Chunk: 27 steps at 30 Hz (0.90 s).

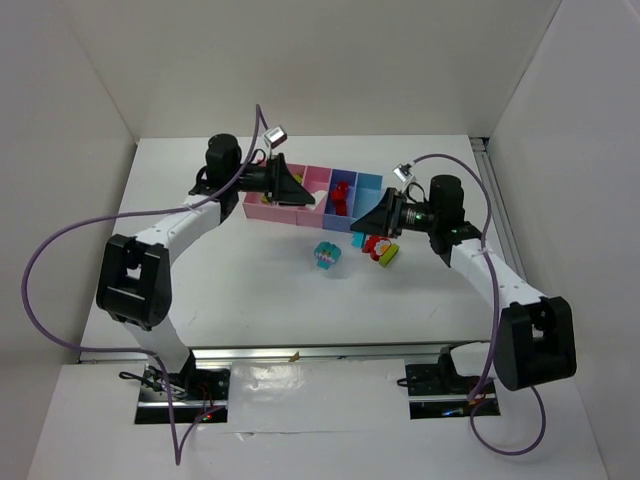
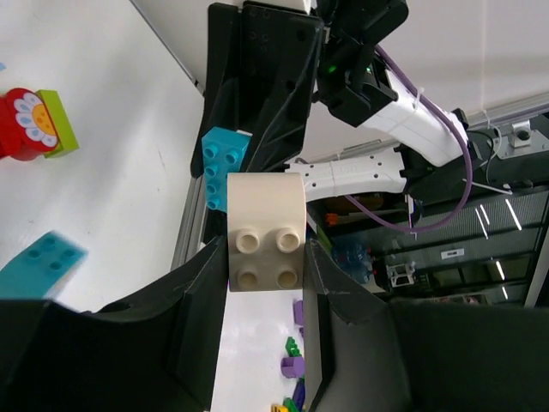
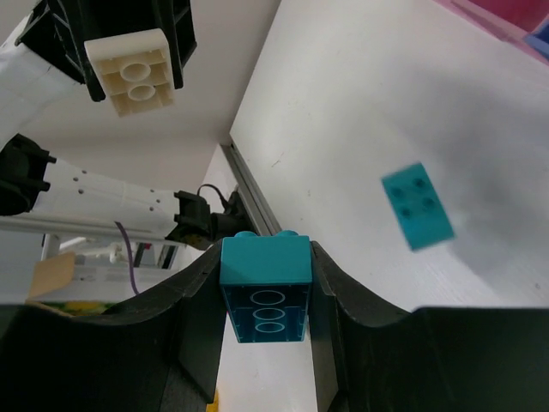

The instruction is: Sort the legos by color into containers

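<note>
I need to tilt the fingers of my left gripper down, as they point sideways, and move them outward and lower to release, since the pink bin next to the periwinkle one is farther outward and lower down.
My left gripper (image 1: pixel 303 194) hangs over the pink end of the containers (image 1: pixel 268 211) and is shut on a white lego (image 2: pixel 264 232). My right gripper (image 1: pixel 362 224) hovers just in front of the blue bins, shut on a cyan lego (image 3: pixel 266 287). That cyan lego also shows in the left wrist view (image 2: pixel 225 167), and the white one shows in the right wrist view (image 3: pixel 133 73). Red legos (image 1: pixel 342 195) lie in the periwinkle bin. A loose cyan lego (image 1: pixel 328 253) lies on the table between the arms. A red, green and white clump (image 1: pixel 381 248) sits under my right arm.
White walls close in the table on the left, back and right. A metal rail (image 1: pixel 300 352) runs along the near edge by the arm bases. A pink bin corner (image 3: pixel 506 17) shows in the right wrist view.
</note>
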Tool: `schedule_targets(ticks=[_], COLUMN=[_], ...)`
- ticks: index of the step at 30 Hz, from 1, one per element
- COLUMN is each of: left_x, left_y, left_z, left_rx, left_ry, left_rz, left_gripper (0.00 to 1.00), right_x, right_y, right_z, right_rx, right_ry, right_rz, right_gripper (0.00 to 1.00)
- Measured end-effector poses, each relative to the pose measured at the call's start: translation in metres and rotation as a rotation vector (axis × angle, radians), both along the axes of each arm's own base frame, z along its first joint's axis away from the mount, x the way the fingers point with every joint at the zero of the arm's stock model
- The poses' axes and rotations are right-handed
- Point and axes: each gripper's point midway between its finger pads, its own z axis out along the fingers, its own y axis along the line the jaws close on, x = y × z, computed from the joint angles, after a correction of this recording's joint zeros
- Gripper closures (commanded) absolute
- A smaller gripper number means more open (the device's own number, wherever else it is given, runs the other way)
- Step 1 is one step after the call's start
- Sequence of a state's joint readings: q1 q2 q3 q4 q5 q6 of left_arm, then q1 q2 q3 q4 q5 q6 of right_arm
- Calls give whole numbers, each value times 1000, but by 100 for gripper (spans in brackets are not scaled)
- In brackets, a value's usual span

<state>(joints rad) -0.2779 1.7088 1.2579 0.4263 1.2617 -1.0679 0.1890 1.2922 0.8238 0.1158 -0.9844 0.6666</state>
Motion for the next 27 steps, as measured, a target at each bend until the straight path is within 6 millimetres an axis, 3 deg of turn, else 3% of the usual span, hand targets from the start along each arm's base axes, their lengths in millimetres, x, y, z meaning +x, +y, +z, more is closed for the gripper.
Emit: schedule_targets(ticks=[9, 18, 27], left_x=[30, 66, 106], left_y=[9, 17, 11], left_z=[-22, -56, -84], left_rx=[44, 265, 453], left_ry=[36, 56, 56], left_rz=[69, 253, 380], left_gripper=[100, 100, 100], right_x=[12, 29, 56], right_y=[-19, -41, -95], right_z=[-19, -55, -74], right_rx=[-75, -255, -511], right_ry=[37, 102, 160], right_rz=[-98, -232, -551], right_gripper=[96, 95, 95])
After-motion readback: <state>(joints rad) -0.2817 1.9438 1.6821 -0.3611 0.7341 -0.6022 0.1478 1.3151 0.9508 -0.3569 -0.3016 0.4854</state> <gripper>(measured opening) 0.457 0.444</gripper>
